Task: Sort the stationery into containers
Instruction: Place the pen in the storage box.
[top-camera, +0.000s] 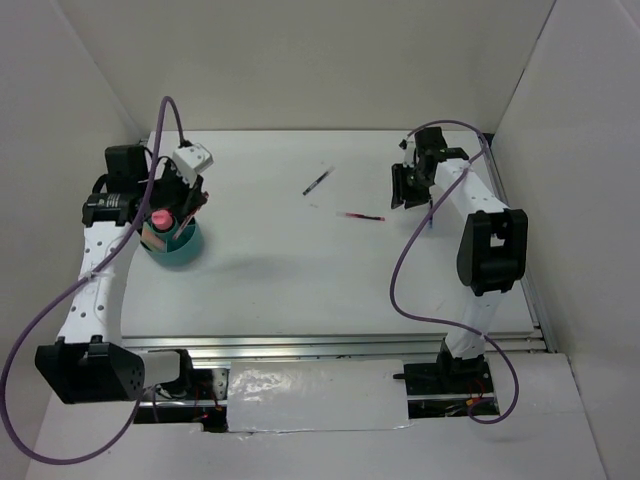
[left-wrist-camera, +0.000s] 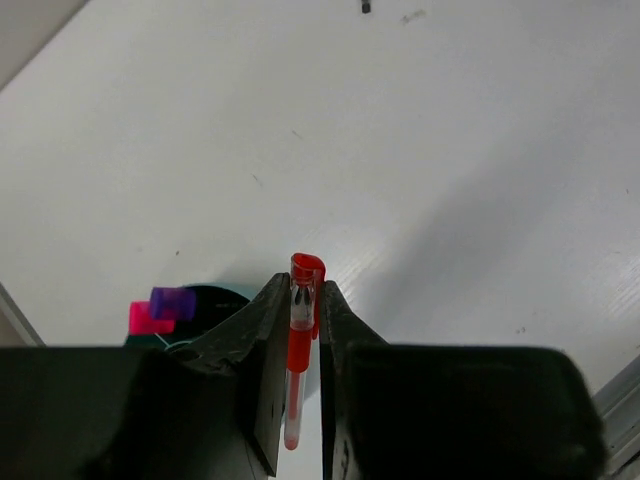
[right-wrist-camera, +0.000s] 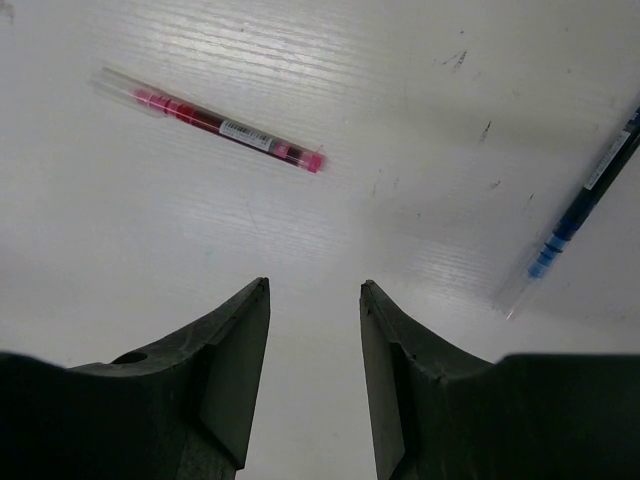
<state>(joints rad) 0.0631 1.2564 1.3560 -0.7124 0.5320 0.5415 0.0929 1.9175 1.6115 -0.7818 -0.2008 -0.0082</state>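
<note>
My left gripper needs to move across the teal cup's rim next, lower the red pen and let go, since the cup's opening (top-camera: 186, 235) is below, to its left in the top view.
My left gripper (left-wrist-camera: 304, 287) is shut on a thin red pen (left-wrist-camera: 299, 335), which stands nearly upright between the jaws with its red cap on top. It hovers just above the teal cup (top-camera: 186, 250), at the right side of the rim. The cup holds several markers; pink (left-wrist-camera: 148, 320) and purple (left-wrist-camera: 172, 302) caps show. My right gripper (right-wrist-camera: 315, 286) stands open over bare table at the back right (top-camera: 408, 190). Ahead of it lie a clear pink-red pen (right-wrist-camera: 215, 122) and a dark blue pen (right-wrist-camera: 585, 195). On the table these are the pink-red pen (top-camera: 362, 216) and the dark pen (top-camera: 318, 181).
White walls close in the table at the left, back and right. The left arm's purple cable (top-camera: 165, 120) loops above the cup. The right arm's cable (top-camera: 400, 270) hangs over the table's right part. A metal rail (top-camera: 330, 345) runs along the near edge.
</note>
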